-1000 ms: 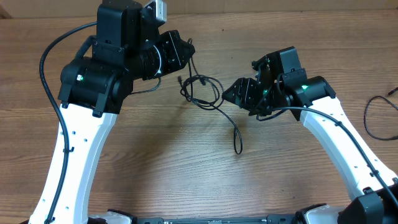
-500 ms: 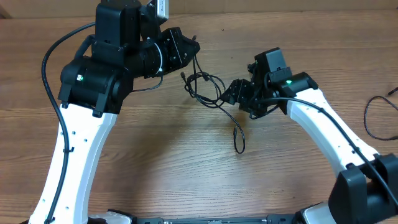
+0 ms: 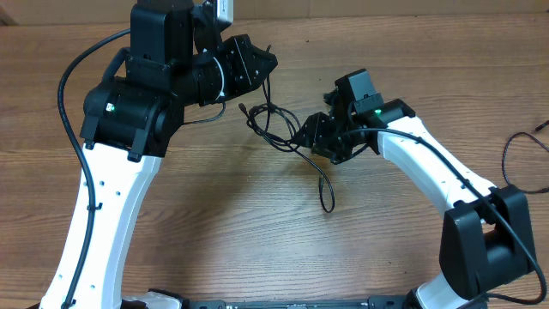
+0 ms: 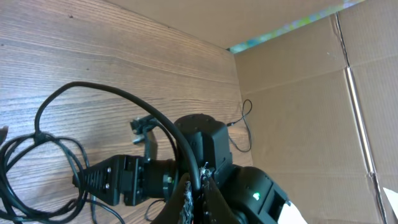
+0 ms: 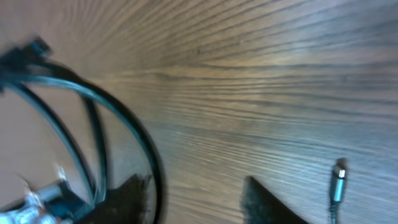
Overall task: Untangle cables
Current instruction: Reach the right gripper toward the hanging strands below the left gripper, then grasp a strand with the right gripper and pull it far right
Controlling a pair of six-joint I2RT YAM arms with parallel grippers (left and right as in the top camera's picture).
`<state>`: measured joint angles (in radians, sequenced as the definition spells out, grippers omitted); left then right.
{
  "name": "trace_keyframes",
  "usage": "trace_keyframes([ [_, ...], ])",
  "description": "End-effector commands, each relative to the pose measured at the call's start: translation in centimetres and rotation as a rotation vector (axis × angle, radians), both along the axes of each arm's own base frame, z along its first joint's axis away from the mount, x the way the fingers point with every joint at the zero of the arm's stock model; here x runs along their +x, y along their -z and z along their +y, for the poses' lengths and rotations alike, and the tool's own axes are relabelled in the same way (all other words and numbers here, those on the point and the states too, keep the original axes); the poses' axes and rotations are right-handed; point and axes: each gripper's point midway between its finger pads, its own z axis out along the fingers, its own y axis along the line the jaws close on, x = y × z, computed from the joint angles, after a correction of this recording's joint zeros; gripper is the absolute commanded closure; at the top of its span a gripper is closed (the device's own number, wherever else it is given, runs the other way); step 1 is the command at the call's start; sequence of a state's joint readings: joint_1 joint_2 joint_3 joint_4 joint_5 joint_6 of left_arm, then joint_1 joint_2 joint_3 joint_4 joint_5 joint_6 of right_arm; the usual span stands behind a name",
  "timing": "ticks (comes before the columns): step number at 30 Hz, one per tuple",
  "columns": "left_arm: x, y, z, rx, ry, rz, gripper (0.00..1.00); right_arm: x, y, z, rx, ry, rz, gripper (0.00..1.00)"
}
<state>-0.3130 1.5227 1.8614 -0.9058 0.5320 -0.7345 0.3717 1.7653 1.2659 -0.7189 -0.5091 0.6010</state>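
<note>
My left gripper draws the pinched piece of cable from the loops to the left in the overhead view next and releases it, as open tabletop lies there.
The cables [image 3: 276,123] lie as a small tangle of thin black loops on the wooden table, with one tail running down to a plug [image 3: 328,206]. My left gripper [image 3: 264,62] is shut on one strand and holds it up from the tangle. In the left wrist view the fingers [image 4: 200,198] pinch that strand [image 4: 118,94], which arcs down to the loops [image 4: 37,152]. My right gripper [image 3: 302,135] is open at the tangle's right edge. In the right wrist view its fingers [image 5: 193,193] are spread, with a loop [image 5: 118,121] by the left finger and a silver plug [image 5: 339,180] to the right.
Another black cable [image 3: 515,163] lies at the table's right edge. A cardboard wall [image 4: 305,93] stands behind the table, with a thin wire [image 4: 244,127] against it. The left arm's thick black wire [image 3: 73,69] loops over the table's left side.
My right gripper has moved left up to the tangle. The tangle has shifted slightly left. My left gripper has edged right, still holding its strand.
</note>
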Motion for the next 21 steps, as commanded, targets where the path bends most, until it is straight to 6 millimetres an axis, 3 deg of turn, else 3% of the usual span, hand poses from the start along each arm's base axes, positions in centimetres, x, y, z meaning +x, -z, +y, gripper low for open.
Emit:
trace_keyframes([
  [1, -0.4, -1.5, -0.2, -0.028, 0.013, -0.030, 0.96, -0.3, 0.4, 0.9, 0.019, -0.028, 0.004, 0.83],
  [2, -0.4, -1.5, -0.2, -0.028, 0.013, -0.030, 0.96, -0.1, 0.5, 0.7, 0.005, -0.021, -0.002, 0.96],
  [6, -0.4, -1.3, -0.2, -0.020, 0.015, -0.027, 0.96, 1.1, 1.4, -1.2, -0.106, 0.035, -0.046, 0.96],
  [8, -0.5, -0.9, 0.2, 0.004, 0.015, -0.026, 0.96, 2.3, 1.9, -3.5, -0.198, 0.096, -0.076, 0.96],
  [11, -0.3, 0.8, 2.0, 0.081, -0.024, 0.004, 0.96, 3.6, 2.0, -7.9, -0.295, 0.206, -0.085, 0.96],
  [15, 0.1, 3.0, 6.2, 0.144, -0.150, 0.103, 0.96, 5.6, 1.8, -16.5, -0.410, 0.416, -0.088, 0.96],
  [18, 0.7, 3.5, 9.3, 0.150, -0.226, 0.136, 0.96, 6.0, 1.9, -22.9, -0.456, 0.569, -0.061, 0.96],
  [21, 1.3, 3.6, 11.9, 0.147, -0.297, 0.151, 0.96, 5.8, 1.8, -27.2, -0.444, 0.674, -0.035, 0.96],
])
